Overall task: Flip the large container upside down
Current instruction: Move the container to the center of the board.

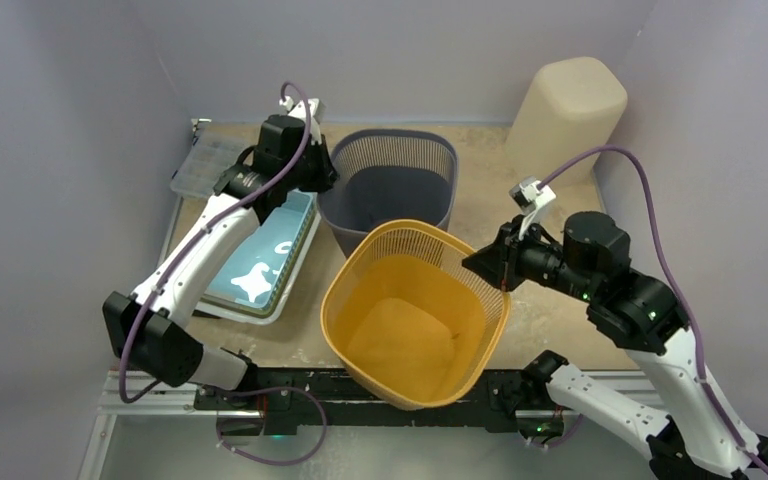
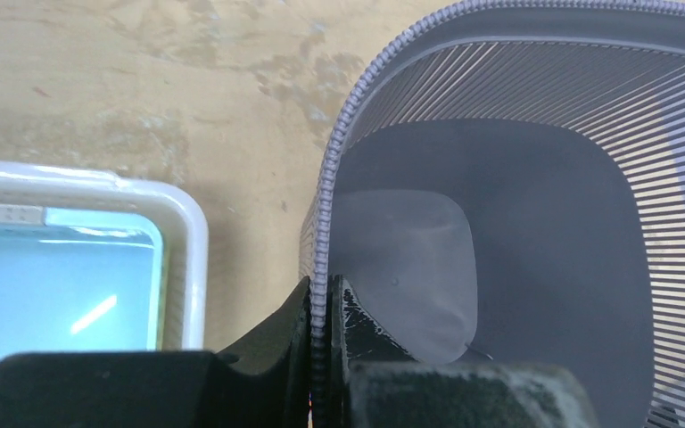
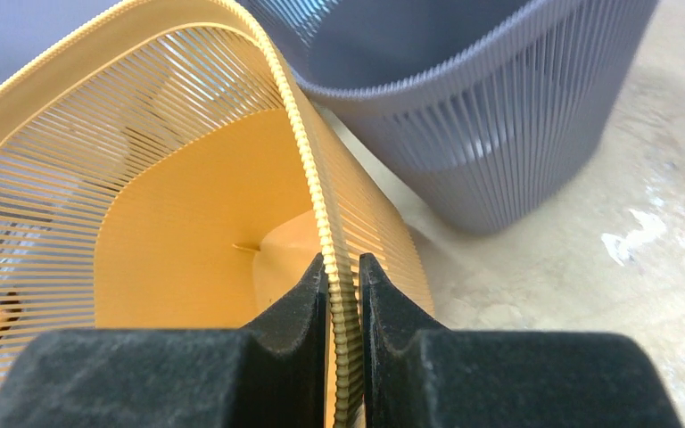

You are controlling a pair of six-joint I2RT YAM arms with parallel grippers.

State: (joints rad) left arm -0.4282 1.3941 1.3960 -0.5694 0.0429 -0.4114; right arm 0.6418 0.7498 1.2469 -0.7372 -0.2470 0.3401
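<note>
I will move my left gripper outward next, toward the bare tabletop by the back wall, and let go of the grey basket's rim, because the yellow basket [image 1: 410, 320] crowds the grey one.
A yellow slatted basket [image 1: 410, 320] sits tilted at the front centre, mouth facing up. My right gripper [image 1: 482, 262] is shut on its right rim, and in the right wrist view the gripper [image 3: 342, 267] pinches the yellow rim [image 3: 317, 187]. A grey slatted basket [image 1: 395, 185] stands upright behind it. My left gripper [image 1: 325, 180] is shut on its left rim, and in the left wrist view the gripper [image 2: 321, 294] pinches the ribbed grey rim [image 2: 325, 214]. The grey basket also shows in the right wrist view [image 3: 473, 134].
A tall beige container [image 1: 567, 105] stands at the back right corner. A white tray with a light blue inside [image 1: 260, 265] lies left of the baskets and also shows in the left wrist view [image 2: 178, 223]. A clear plastic box [image 1: 205, 165] lies behind the tray. Walls close in on both sides.
</note>
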